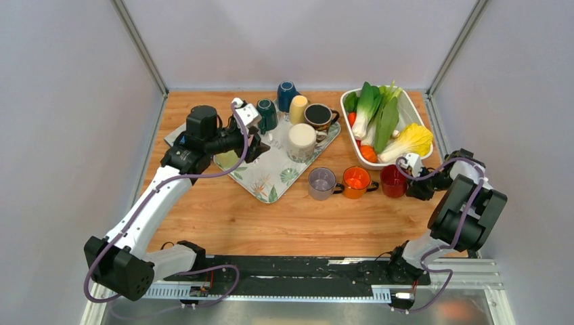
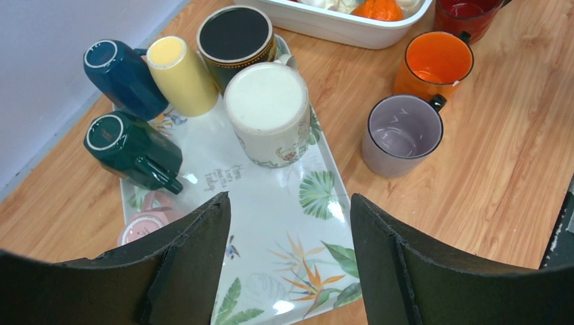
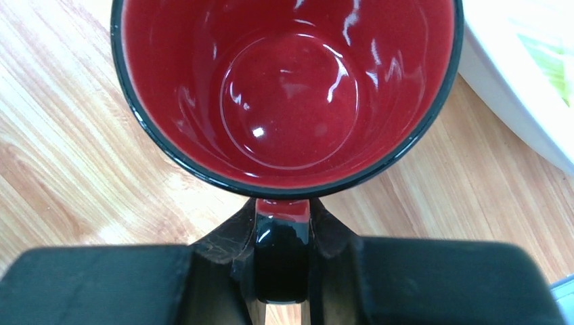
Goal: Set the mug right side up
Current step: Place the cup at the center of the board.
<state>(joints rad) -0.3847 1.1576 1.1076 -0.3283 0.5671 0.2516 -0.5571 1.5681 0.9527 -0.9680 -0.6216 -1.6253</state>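
Observation:
My right gripper next lowers the red mug, opening already up, slightly toward the orange mug and releases it, as the tabletop beside the orange mug lies below the gripper.
A red mug point(image 1: 392, 181) with a black rim stands mouth up on the wooden table, right of an orange mug point(image 1: 356, 181) and a purple mug point(image 1: 322, 183). My right gripper point(image 1: 411, 180) is shut on its black handle point(image 3: 283, 250); the right wrist view looks straight down into the glossy red mug point(image 3: 291, 88). My left gripper point(image 1: 256, 145) hovers open over the leaf-patterned tray point(image 1: 267, 177), nothing between its fingers point(image 2: 196, 257). On the tray stand a cream mug point(image 2: 267, 112) base up, a dark green mug point(image 2: 132, 149) and a blue mug point(image 2: 122, 78).
A yellow cup point(image 2: 181, 74) and a dark patterned mug point(image 2: 237, 40) share the tray's far end. A pink mug point(image 2: 145, 223) lies partly behind my left finger. A white bin point(image 1: 345, 101) of vegetables sits at the back right, close behind the red mug.

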